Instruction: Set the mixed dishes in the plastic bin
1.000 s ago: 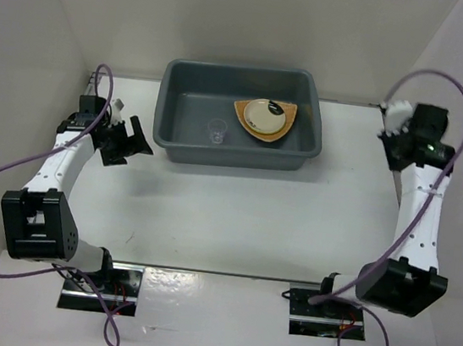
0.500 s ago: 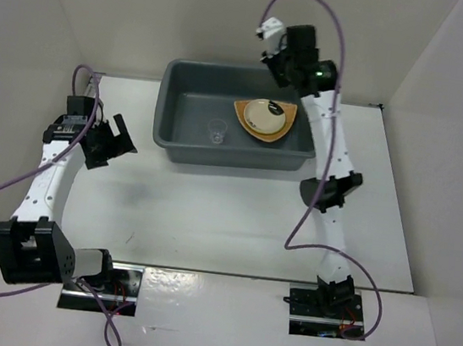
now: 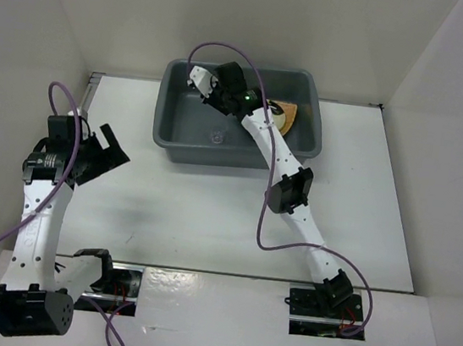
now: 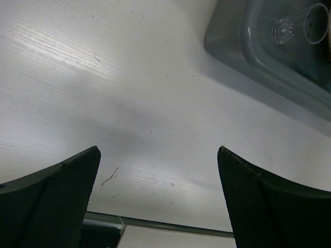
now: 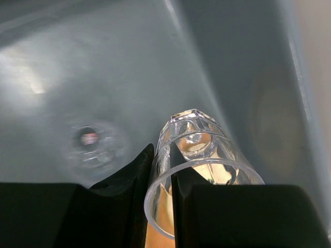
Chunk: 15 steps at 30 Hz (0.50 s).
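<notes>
The small clear glass is still hanging above the bin's bottom, so my right gripper should next move down toward the bare bin bottom beside the second glass and release the small clear glass.
The dark grey plastic bin (image 3: 171, 131) stands at the back centre of the table. My right gripper (image 3: 212, 99) hangs inside its left half, shut on the wall of a small clear glass (image 5: 199, 150), one finger inside the rim and one outside (image 5: 162, 155). A second clear glass (image 3: 216, 137) stands on the bin floor, blurred in the right wrist view (image 5: 89, 138) and sharp in the left wrist view (image 4: 295, 28). The tan plate (image 3: 289, 110) and cream saucer (image 3: 277, 121) lie in the bin's right half, mostly hidden by my right arm. My left gripper (image 3: 112, 148) is open over bare table (image 4: 158, 196).
The near left corner of the bin (image 4: 227, 44) shows at the top right of the left wrist view. White walls close the table on the left, back and right. Purple cables loop off both arms.
My right arm has swung from the far right side, across the right rim, down into the bin's left half. My left arm has drawn back from the bin toward the near left.
</notes>
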### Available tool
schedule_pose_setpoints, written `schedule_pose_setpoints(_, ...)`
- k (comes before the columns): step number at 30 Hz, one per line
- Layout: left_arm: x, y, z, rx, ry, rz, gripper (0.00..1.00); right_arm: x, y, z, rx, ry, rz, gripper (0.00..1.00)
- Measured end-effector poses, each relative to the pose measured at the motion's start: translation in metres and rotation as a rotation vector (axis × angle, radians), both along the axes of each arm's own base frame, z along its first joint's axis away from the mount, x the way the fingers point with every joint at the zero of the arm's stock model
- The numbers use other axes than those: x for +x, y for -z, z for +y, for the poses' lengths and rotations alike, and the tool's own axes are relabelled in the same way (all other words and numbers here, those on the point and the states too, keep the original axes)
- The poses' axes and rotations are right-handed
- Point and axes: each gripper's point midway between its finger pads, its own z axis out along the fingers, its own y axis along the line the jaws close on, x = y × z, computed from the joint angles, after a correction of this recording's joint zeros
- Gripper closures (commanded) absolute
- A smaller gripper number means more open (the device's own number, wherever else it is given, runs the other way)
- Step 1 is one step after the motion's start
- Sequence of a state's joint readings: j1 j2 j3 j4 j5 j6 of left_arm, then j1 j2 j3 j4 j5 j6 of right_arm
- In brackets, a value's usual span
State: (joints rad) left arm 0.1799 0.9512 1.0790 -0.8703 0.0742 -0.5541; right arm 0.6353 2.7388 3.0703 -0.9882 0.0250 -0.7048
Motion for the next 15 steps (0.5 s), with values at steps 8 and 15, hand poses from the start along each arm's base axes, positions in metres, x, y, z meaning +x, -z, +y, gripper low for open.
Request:
schedule_pose_setpoints(8, -0.026, 0.010, -0.002, -0.002, -0.013, 0.087, 0.00, 0.044, 0.058, -0.016, -0.080, -0.032, -0.053, 0.81)
schedule_pose_setpoints(15, -0.052, 0.014, -0.002, 0.005, -0.032, 0.148, 0.00, 0.047, 0.107, -0.008, -0.124, -0.104, -0.024, 0.73)
